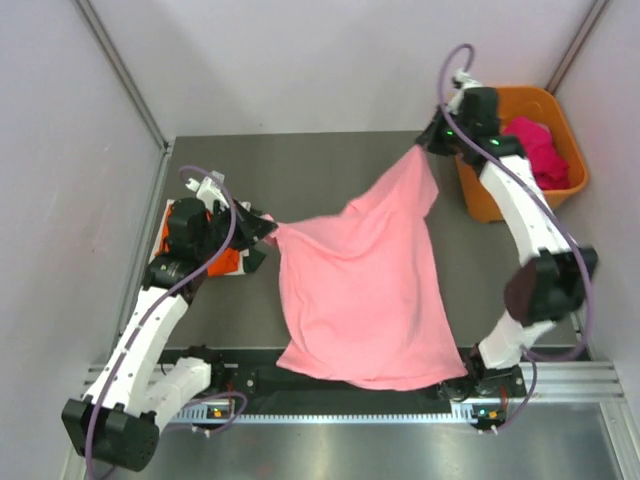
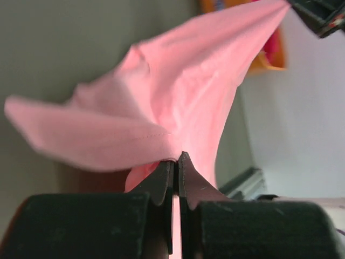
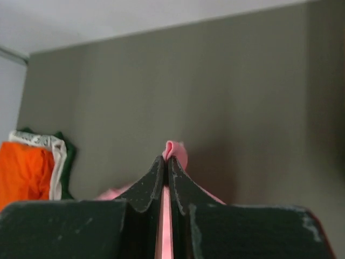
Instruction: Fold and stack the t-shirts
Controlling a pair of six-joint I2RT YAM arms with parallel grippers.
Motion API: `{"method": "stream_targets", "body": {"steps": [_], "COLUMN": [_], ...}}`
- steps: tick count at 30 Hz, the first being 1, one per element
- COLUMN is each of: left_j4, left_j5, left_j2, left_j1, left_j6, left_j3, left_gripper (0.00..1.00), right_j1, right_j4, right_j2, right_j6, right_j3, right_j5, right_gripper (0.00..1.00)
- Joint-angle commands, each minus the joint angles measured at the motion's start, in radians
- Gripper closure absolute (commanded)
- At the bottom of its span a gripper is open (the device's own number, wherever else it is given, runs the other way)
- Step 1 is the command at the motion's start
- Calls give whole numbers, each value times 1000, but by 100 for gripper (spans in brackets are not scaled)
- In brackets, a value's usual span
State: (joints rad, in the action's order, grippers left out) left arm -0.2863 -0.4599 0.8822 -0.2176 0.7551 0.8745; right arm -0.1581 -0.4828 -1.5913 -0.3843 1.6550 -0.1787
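My left gripper lowers and draws back next to release the t-shirt's corner on the table [image 1: 270, 290] beside the stack, since the pink t-shirt [image 1: 365, 280] hangs above the table.
The light pink t-shirt [image 1: 365, 280] hangs stretched between my two grippers above the table, its lower edge draping over the near table edge. My left gripper [image 1: 268, 228] is shut on its left corner; in the left wrist view the pink cloth [image 2: 161, 97] fans out from the shut gripper [image 2: 177, 157]. My right gripper [image 1: 428, 140] is shut on the far right corner; the right wrist view shows a pink fold [image 3: 175, 151] pinched at the gripper [image 3: 166, 158]. A stack with an orange t-shirt [image 1: 172, 238] lies at the left, under the left arm. Magenta t-shirts [image 1: 540, 150] lie in the basket.
An orange plastic basket [image 1: 490, 195] stands at the back right of the table. The stack at the left shows orange, white and dark green layers [image 3: 32, 172]. A metal rail [image 1: 330, 395] runs along the near table edge.
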Motion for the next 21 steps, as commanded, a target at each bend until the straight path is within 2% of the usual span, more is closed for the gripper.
{"method": "stream_targets", "body": {"steps": [1, 2, 3, 5, 6, 7, 8, 9, 11, 12, 13, 14, 15, 17, 18, 21], "left_j4": [4, -2, 6, 21, 32, 32, 30, 29, 18, 15, 10, 6, 4, 3, 4, 2], "left_j5": [232, 250, 259, 265, 268, 271, 285, 293, 323, 329, 331, 333, 331, 334, 334, 342], "left_j2": [10, 21, 30, 44, 47, 47, 46, 43, 32, 26, 17, 11, 8, -6, -12, -20], "left_j1": [4, 4, 4, 4, 4, 4, 4, 6, 6, 6, 6, 6, 6, 6, 6, 7], "left_j6": [-111, -118, -120, -123, -125, -128, -135, -140, -149, -152, -152, -152, -152, -146, -145, -142], "left_j3": [7, 12, 14, 9, -2, -6, -12, -25, -37, -48, -51, -52, -57, -63, -69, -80], "left_gripper": [100, 100, 100, 100, 100, 100, 100, 100, 100, 100, 100, 100, 100, 100, 100, 100], "right_j1": [-107, -129, -167, -192, -202, -205, -205, -207, -204, -205, -204, -204, -205, -207, -208, -218], "right_j4": [43, 21, -32, -78, -111, -122, -123, -102, -59, -19, -5, 1, 0, 0, 0, -13], "right_j2": [-135, -263, -329, -485, -518, -533, -521, -494, -367, -316, -265, -163, -110, 49, 103, 289], "right_j6": [-13, -8, -1, 8, 4, -11, -10, -2, 24, 33, 47, 48, 45, 33, 24, -17], "right_j3": [220, 298, 463, 611, 694, 700, 681, 578, 420, 253, 173, 93, -57, -211, -356, -602], "right_j5": [-35, -31, -31, -63, -70, -70, -52, -32, 33, 53, 94, 113, 129, 206, 232, 275], "right_gripper": [100, 100, 100, 97, 42, 23, 14, 8, 6, 5, 6, 7, 10, 15, 21, 29]}}
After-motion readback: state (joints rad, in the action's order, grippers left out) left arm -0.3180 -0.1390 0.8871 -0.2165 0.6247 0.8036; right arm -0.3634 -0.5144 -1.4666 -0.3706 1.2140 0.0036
